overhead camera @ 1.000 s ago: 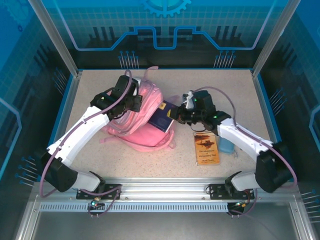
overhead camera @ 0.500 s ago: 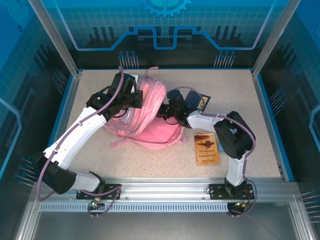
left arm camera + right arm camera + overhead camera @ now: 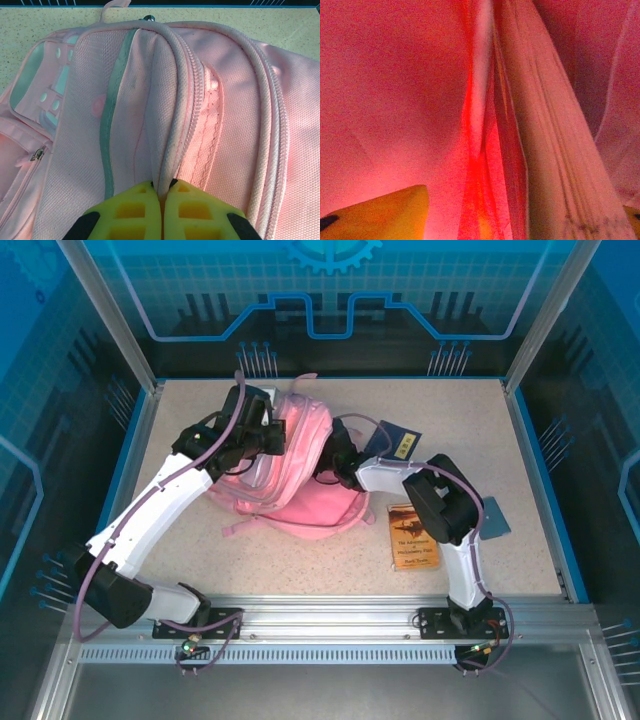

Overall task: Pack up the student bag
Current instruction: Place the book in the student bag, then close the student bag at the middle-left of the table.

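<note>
I will move my left gripper down and slightly back toward my base and let go of the bag's piped rim, because a book already stands inside the bag [image 3: 300, 502].
The pink student bag [image 3: 300, 502] lies at the table's centre left, its opening facing right. My left gripper [image 3: 162, 187] is shut on the piped rim [image 3: 172, 100] of that opening, at the bag's upper left [image 3: 272, 437], and holds it up. My right gripper [image 3: 332, 466] reaches into the opening, with its fingertips hidden by fabric. Inside, in the right wrist view, red-lit pink lining surrounds the right gripper [image 3: 525, 200], which is open. A book's page edges [image 3: 555, 150] stand close to the right-hand finger, with a gap on the other side.
An orange-brown book [image 3: 412, 537] lies on the table right of the bag, under my right forearm. A dark blue book with a yellow label [image 3: 395, 440] lies behind that arm. A grey-blue flat thing [image 3: 495, 517] sits further right.
My right gripper carried a dark book leftward into the bag's opening and then spread its fingers. My left gripper kept its hold on the rim, shifting slightly back.
</note>
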Tool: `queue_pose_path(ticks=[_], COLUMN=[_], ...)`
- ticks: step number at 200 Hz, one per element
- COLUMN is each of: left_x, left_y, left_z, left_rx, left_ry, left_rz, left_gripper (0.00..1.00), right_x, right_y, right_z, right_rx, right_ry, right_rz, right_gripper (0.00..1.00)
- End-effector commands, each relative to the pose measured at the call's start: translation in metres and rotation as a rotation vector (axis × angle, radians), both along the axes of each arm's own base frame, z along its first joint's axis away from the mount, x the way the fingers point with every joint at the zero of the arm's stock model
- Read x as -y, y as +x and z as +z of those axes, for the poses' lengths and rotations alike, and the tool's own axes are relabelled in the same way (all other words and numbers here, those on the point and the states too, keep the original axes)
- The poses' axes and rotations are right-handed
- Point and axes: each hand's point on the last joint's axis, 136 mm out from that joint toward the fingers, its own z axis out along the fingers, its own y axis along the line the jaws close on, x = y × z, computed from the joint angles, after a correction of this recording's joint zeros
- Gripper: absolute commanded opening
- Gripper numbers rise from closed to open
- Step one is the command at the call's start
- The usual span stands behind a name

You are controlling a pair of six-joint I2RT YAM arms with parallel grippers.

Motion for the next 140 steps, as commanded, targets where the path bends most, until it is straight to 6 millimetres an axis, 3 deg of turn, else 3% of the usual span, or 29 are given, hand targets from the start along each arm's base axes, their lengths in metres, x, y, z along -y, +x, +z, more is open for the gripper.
queue_pose_path(ticks=[1, 24, 44, 87, 114, 140], left_x=[-0.003, -0.009, -0.011, -0.025, -0.04, -0.049], left_y=[0.008, 0.01, 0.012, 0.006, -0.017, -0.044], left_z=[0.053, 0.045, 0.039, 0.021, -0.008, -0.054], left_rx=[0.163, 0.148, 0.137, 0.101, 0.019, -0.123], left_ry=[-0.111, -0.112, -0.114, -0.059, -0.004, 0.049], left_rz=[0.027, 0.042, 0.047, 0.062, 0.065, 0.051], left_gripper=[0.0, 0.0, 0.0, 0.0, 0.01, 0.1], right_x=[0.023, 0.051, 0.073, 0.14, 0.201, 0.246], right_y=[-0.012, -0.039, -0.064, -0.106, -0.109, -0.093], right_z=[0.041, 0.042, 0.031, 0.009, 0.015, 0.01], right_rx=[0.055, 0.031, -0.011, -0.052, 0.033, 0.006], right_ry=[0.023, -0.057, -0.119, -0.329, -0.583, -0.702], right_rz=[0.012, 0.036, 0.053, 0.025, -0.073, -0.137], right_gripper=[0.67, 0.71, 0.72, 0.61, 0.65, 0.67])
